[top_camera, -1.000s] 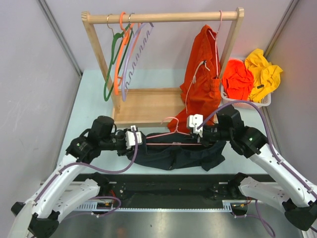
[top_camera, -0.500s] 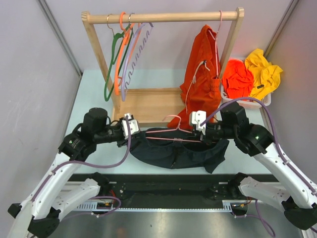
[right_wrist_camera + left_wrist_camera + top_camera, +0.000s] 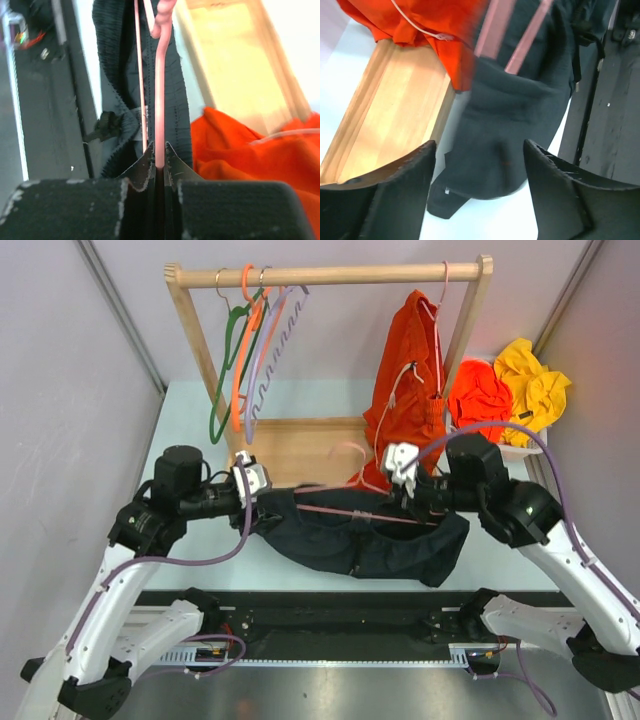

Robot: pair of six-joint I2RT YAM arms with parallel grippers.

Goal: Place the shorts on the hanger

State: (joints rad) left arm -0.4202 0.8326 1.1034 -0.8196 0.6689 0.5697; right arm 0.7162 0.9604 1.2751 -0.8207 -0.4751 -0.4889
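The shorts' (image 3: 370, 540) waistband sits around the hanger's ends, so the robot's right gripper will rise, turn outward to the rack's top bar (image 3: 424, 273) beside the orange garment and let go of the hanger there.
The dark shorts (image 3: 370, 540) hang with their waistband around the ends of the pale-pink hanger (image 3: 335, 510), and their lower edge reaches the table. My right gripper (image 3: 408, 507) is shut on the hanger's rod (image 3: 160, 100), with the shorts' waistband (image 3: 177, 90) beside it; the wrist view shows the jaws (image 3: 160, 152) pinching the pink rod. My left gripper (image 3: 265, 498) is at the shorts' left end, open and empty (image 3: 479, 150). The shorts (image 3: 515, 110) and pink rods (image 3: 520, 50) lie beyond its fingers.
A wooden rack (image 3: 330, 275) stands behind, with its base board (image 3: 300, 450) close to the hanger. Green, orange and lilac hangers (image 3: 245, 360) hang at its left, an orange garment (image 3: 410, 390) at its right. A white basket (image 3: 535, 445) holds orange and yellow garments.
Both grippers have risen. The hanger and shorts have risen with the right gripper. The left gripper has drawn back to the left.
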